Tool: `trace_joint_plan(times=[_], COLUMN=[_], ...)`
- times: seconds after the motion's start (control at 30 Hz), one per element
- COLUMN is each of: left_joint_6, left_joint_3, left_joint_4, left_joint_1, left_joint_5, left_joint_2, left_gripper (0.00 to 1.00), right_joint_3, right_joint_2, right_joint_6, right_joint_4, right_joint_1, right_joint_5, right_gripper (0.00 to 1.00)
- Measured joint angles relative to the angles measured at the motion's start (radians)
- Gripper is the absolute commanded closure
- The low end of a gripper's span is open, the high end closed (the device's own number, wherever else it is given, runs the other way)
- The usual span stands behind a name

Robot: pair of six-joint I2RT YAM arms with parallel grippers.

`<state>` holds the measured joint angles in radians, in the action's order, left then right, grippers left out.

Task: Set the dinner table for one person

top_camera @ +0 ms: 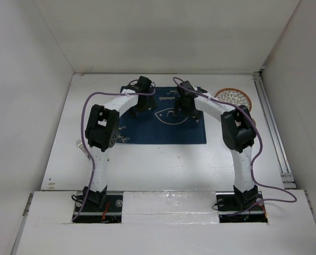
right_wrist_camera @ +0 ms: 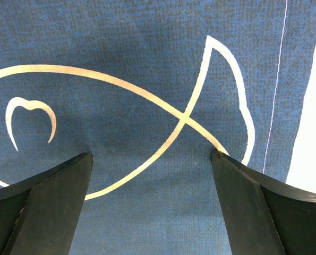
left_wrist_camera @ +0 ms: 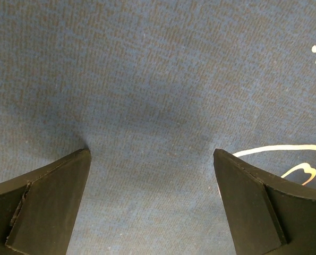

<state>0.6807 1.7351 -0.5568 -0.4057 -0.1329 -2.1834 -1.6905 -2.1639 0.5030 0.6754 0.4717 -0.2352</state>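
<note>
My right gripper moves across, to its right in the top view, onto the dish's rail-side rim next, since the mat lies flat.
The dinner table is a wide white matte top. A dark blue cloth placemat with a white fish line drawing lies flat on its far middle. My left gripper is low over the mat's far left part, open and empty; the left wrist view shows plain blue cloth between its spread fingers. My right gripper is low over the mat's far right part, open and empty; the fish tail shows between its fingers, and the mat's right hem to the right of them.
A round orange-rimmed dish with a patterned centre lies right of the mat near the far edge. A small metallic item lies at the table's left side. White walls close in the table on three sides.
</note>
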Motion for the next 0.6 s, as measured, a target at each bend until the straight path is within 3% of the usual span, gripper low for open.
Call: trace_joint_plan(times=[0.3,0.47,0.6], left_joint_6=[0.000,0.000,-0.003], left_joint_3=[0.018,0.058,0.054], left_joint_4=[-0.054,-0.109,-0.168], left_joint_1=[0.000,0.000,0.000], left_joint_5=[-0.002,-0.042,-0.103], left_joint_2=[0.074,0.201,0.391], left_gripper=[0.01,0.01,0.01], right_joint_3=[-0.157,-0.140,-0.114], right_joint_2=[0.018,0.177,0.346], right_joint_6=[-0.026,-0.078,-0.109], right_joint_4=[0.056,0.046,0.036], right_joint_1=[-0.021,-0.089,-0.248], right_joint_5=[0.011,0.086,0.121], right_gripper=[0.01,0.01,0.01])
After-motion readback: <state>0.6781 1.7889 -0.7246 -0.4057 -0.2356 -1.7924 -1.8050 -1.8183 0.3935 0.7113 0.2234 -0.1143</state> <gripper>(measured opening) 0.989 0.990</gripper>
